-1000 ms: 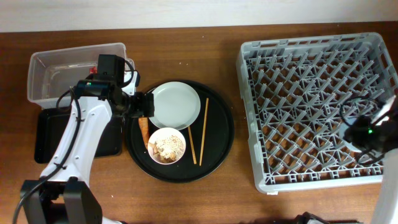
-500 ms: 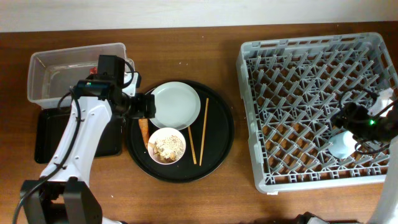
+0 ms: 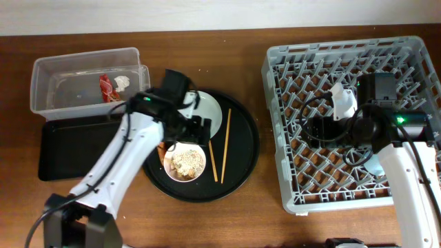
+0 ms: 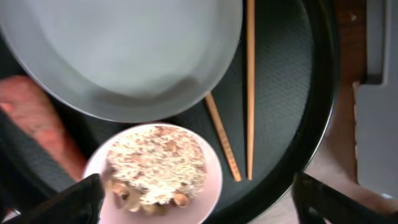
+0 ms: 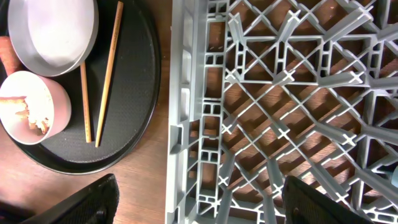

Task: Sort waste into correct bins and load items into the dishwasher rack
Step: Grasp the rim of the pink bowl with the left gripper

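Note:
The bowl's rim by the chopsticks is below my left gripper, and the bare tray there leaves room for the outer finger, so my left gripper should lower its open fingers onto that rim.
The clear tub [image 3: 65, 72] holds the red wrapper [image 3: 105, 87] and the white tissue [image 3: 122, 81]; the black rectangular tray [image 3: 69, 148] lies in front of it. My left gripper [image 3: 196, 131] is open above the small bowl [image 3: 185, 162] of rice scraps [image 4: 158, 165], its fingers either side of it [image 4: 199, 202]. The grey-green plate [image 4: 124, 50], the sausage piece [image 4: 34, 121] and the chopsticks [image 4: 250, 93] lie beside the bowl. My right gripper [image 3: 313, 127] is open and empty over the left part of the dishwasher rack [image 5: 280, 93]. The light-blue cup [image 3: 374, 165] stands in the rack.
The plate, bowl, sausage piece and chopsticks all rest on a large round black tray [image 3: 244, 148] between the bins and the rack. Bare wooden table [image 5: 124, 193] shows between the round tray and the rack's left wall [image 5: 183, 124].
My left arm has swung right from the plate's left edge to above the bowl, uncovering the tub. My right gripper has let go of the cup in the rack and moved left.

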